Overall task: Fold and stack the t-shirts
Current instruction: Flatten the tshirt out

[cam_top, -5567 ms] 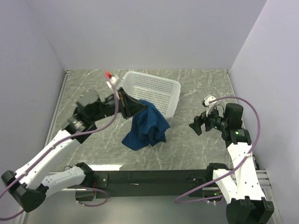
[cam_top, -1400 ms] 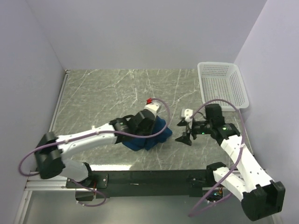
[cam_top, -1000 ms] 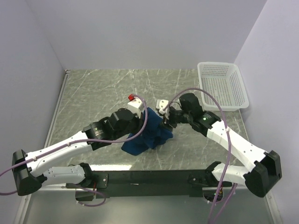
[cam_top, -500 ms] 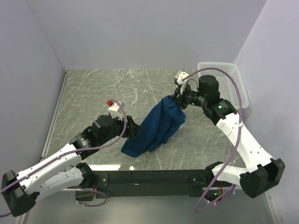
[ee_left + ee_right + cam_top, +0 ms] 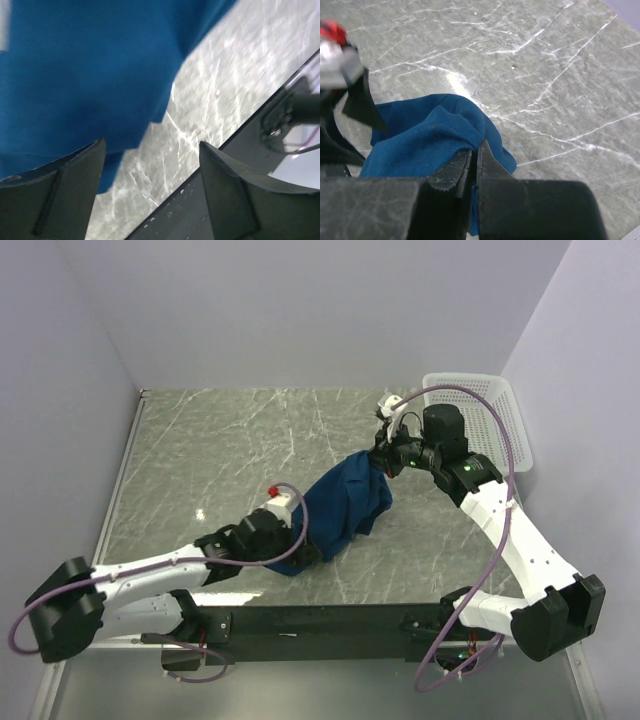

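Note:
The near end of the blue t-shirt comes next for my left gripper, which moves outward and down onto it, since mostly bare marble shows between its open fingers.
The dark blue t-shirt (image 5: 345,502) lies crumpled mid-table, stretched from its near-left end up toward the far right. My right gripper (image 5: 383,461) is shut on its raised far-right edge; in the right wrist view the jaws (image 5: 475,146) pinch a fold of the blue t-shirt (image 5: 420,132). My left gripper (image 5: 303,548) sits low at the shirt's near-left end. In the left wrist view it (image 5: 152,145) stands open with an edge of the shirt, marble table and the black rail between the fingers, and the t-shirt (image 5: 90,65) fills the upper left. No print shows.
A white mesh basket (image 5: 478,425) stands at the far right by the wall. The black rail (image 5: 200,200) runs along the near table edge, close under the left gripper. The left arm's red-tipped wrist (image 5: 335,45) shows at the left of the right wrist view.
The right gripper shut on the shirt and pulled its edge up toward the far right. The left gripper let go, opened, and moved to the shirt's near-left end.

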Controlling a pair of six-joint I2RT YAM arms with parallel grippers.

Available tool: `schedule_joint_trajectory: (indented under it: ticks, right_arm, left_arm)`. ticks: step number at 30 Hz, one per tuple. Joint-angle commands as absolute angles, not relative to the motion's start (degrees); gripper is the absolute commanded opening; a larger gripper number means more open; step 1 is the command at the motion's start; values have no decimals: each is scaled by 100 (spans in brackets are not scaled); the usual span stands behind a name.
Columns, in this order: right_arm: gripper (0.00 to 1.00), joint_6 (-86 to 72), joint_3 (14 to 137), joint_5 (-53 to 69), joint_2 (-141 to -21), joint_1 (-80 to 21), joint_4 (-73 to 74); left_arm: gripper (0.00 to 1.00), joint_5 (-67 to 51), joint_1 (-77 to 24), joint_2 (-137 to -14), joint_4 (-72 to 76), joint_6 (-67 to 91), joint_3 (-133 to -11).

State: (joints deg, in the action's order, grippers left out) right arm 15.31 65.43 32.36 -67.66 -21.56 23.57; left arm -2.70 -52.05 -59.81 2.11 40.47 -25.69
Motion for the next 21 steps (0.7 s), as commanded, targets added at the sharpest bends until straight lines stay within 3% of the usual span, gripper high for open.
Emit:
schedule_joint_trajectory:
  ticks: [1,6,7,9,10,11,15,21]
  right_arm:
    - [0,1301,6680,3322,-6776,-2066,2057]
    - [0,1231,6671,3445,-6794,-1978,2065]
    - [0,1230,6653,3454,-6768,-1969,2065]
    - [0,1230,6627,3463,-6741,-1934,2065]
    - [0,1222,6618,3463,-6715,-1925,2057]
    - [0,1222,6601,3472,-6689,-1907,2048]
    - [0,1467,6723,3445,-6601,-1881,2223]
    - [0,2732,8102,3357,-6513,-1855,3620]
  left_arm:
    - [78,481,-5650,-6467,276,4166,-3179]
    - [75,1625,-6117,-7864,-544,4035,-3998]
    - [67,1835,-6204,-8197,-684,3991,-4225]
    - [44,2064,-6266,-8454,-869,3955,-4429]
    - [10,2413,-6328,-8620,-975,3938,-4630]
    - [1,2600,-6363,-8648,-1245,3955,-4719]
    - [1,3383,-6513,-8141,-1686,3850,-5001]
    - [0,4429,-6513,-5839,-2390,3464,-5474]
